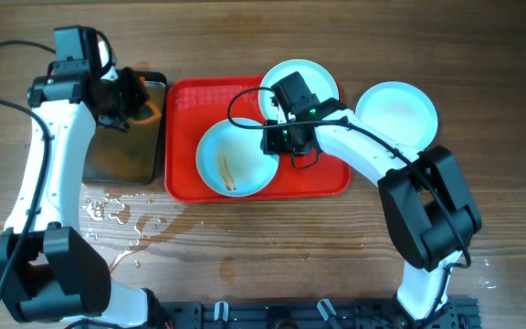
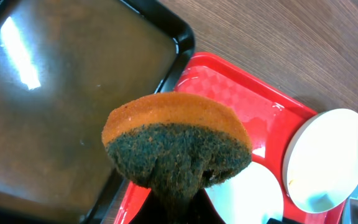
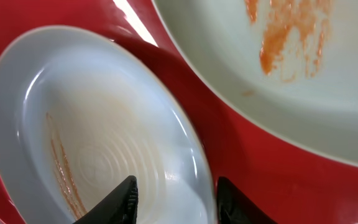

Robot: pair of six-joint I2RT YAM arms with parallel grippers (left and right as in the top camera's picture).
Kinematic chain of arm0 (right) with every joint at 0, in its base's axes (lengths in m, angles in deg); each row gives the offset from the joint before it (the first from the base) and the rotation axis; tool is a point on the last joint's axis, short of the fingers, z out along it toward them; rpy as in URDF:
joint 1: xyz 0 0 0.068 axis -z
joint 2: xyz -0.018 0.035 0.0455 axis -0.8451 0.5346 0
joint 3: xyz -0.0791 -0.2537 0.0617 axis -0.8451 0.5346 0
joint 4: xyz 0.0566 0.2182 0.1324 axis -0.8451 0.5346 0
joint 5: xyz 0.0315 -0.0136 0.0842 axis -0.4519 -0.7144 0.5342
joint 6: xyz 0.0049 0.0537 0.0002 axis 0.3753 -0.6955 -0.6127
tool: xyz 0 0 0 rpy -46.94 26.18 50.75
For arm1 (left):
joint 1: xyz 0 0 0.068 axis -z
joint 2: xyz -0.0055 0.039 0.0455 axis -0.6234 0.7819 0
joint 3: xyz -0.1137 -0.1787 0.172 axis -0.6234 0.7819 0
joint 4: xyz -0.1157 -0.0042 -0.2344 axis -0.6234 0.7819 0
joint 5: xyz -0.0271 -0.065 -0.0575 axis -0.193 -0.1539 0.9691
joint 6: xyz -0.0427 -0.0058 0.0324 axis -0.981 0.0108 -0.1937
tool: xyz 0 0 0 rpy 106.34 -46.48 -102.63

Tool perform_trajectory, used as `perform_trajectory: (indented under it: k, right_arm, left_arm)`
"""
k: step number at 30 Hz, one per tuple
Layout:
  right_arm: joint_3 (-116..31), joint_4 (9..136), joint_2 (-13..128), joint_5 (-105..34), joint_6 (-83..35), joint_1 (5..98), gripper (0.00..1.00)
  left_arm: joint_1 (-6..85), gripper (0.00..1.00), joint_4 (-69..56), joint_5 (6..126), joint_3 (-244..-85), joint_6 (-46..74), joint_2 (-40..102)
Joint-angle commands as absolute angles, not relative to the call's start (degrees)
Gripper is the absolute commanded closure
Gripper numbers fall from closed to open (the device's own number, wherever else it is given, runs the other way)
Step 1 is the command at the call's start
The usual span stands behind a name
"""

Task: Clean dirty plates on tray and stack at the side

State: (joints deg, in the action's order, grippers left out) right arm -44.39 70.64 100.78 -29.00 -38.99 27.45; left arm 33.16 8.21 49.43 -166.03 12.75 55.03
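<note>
My right gripper is around the front plate's rim beside the back plate, with its fingers already on both sides of that rim. It should go down slightly next, then close.
The red tray (image 1: 183, 137) holds two plates. The front plate (image 1: 236, 160) has thin sauce streaks. The back plate (image 1: 304, 78) lies at the tray's far right corner, partly under my right arm. A third plate (image 1: 395, 111) sits on the table to the right of the tray. My right gripper (image 1: 286, 137) is open, its fingers (image 3: 174, 199) straddling the front plate's rim (image 3: 104, 143). The back plate (image 3: 278, 74) shows orange smears. My left gripper (image 1: 126, 96) is shut on an orange and green sponge (image 2: 176, 146) above the pan's right edge.
A black metal pan (image 1: 121, 146) lies left of the tray and also shows in the left wrist view (image 2: 55, 93). Water puddles (image 1: 117, 215) lie on the wooden table in front of the pan.
</note>
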Motion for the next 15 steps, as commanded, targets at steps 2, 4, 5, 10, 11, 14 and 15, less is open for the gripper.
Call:
perform_trajectory:
  k: [2, 4, 5, 10, 11, 14, 15]
  right_arm:
    - [-46.05, 70.99, 103.23, -30.66, -36.61, 27.75, 0.63]
    - [-46.05, 71.82, 104.19, -30.44, -36.63, 27.75, 0.66]
    - [-46.05, 71.95, 104.43, -29.81, -36.63, 27.75, 0.69]
    - [-46.05, 72.26, 105.11, -28.28, -37.18, 27.36, 0.82]
    - [-46.05, 72.26, 105.22, -28.28, -37.37, 27.36, 0.85]
    - [-46.05, 72.15, 105.44, -28.30, -38.64, 27.53, 0.96]
    - [-46.05, 72.10, 105.44, -28.28, -38.62, 27.53, 0.96]
  left_arm:
    - [35.36, 0.96, 7.45, 49.10, -166.30, 13.03, 57.48]
    - [35.98, 0.96, 7.43, 49.13, -166.30, 13.01, 58.77]
    - [36.24, 0.96, 7.47, 49.13, -166.30, 12.99, 59.38]
    - [37.77, 0.96, 7.19, 49.15, -166.30, 11.50, 61.98]
    - [38.12, 0.96, 7.03, 49.15, -166.30, 11.50, 62.33]
    - [39.19, 0.96, 6.60, 49.17, -166.30, 11.46, 63.31]
    - [39.60, 0.96, 6.44, 49.17, -166.30, 11.39, 63.57]
